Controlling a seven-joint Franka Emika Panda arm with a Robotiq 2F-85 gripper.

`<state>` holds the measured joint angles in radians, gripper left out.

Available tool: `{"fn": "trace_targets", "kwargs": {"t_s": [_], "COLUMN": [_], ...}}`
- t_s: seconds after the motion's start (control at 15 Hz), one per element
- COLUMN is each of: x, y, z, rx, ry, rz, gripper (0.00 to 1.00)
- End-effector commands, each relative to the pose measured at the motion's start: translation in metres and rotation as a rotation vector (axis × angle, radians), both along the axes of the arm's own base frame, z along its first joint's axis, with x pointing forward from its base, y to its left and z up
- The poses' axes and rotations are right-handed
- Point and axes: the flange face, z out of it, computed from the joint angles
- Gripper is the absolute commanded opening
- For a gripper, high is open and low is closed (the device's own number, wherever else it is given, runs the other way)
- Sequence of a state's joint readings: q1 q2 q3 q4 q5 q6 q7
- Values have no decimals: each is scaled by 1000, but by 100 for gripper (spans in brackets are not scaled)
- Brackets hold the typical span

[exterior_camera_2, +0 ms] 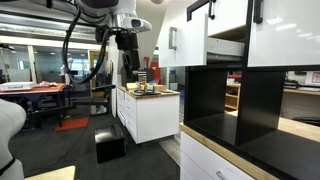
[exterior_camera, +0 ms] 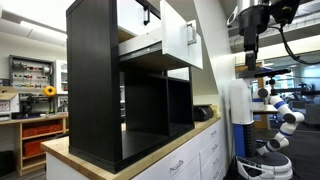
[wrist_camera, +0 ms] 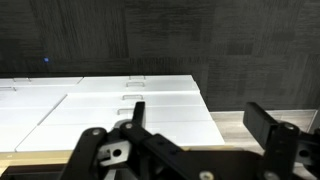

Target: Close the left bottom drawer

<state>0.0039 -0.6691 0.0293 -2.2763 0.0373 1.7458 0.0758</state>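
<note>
Next, the gripper swings outward and tilts up onto the drawer's silver metal handle (exterior_camera: 191,34), which sits outward of it, because the gripper's fingers still point down.
The left bottom drawer (exterior_camera: 185,42) is pulled out of the tall black shelf unit (exterior_camera: 95,80). It has a white square front, a small silver metal handle and pale sides. It also shows in an exterior view (exterior_camera_2: 172,40), sticking out toward the room. My gripper (exterior_camera: 250,55) hangs in the air well away from the shelf unit, above the floor in front of the wood-topped counter (exterior_camera_2: 150,112). In the wrist view the gripper (wrist_camera: 200,118) is open and empty, looking down on white drawer fronts (wrist_camera: 120,100) and a wooden top edge.
Other white drawer fronts (exterior_camera_2: 285,30) sit in the shelf unit's top row. The unit stands on a wood-topped counter (exterior_camera: 150,150) with white drawers (exterior_camera: 190,160). Small objects (exterior_camera_2: 142,88) stand on the separate cabinet. A white robot (exterior_camera: 280,120) stands behind. A black box (exterior_camera_2: 110,145) lies on the floor.
</note>
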Motion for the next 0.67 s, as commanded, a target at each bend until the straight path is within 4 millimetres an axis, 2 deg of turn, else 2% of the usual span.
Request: {"fn": "trace_targets", "kwargs": {"t_s": [0.0, 0.6], "x": [-5, 29], "y": [-7, -20], "z": [27, 80], "rx": [-5, -38], "ry": [-89, -334], "rz": [10, -3], "gripper": [100, 100]}}
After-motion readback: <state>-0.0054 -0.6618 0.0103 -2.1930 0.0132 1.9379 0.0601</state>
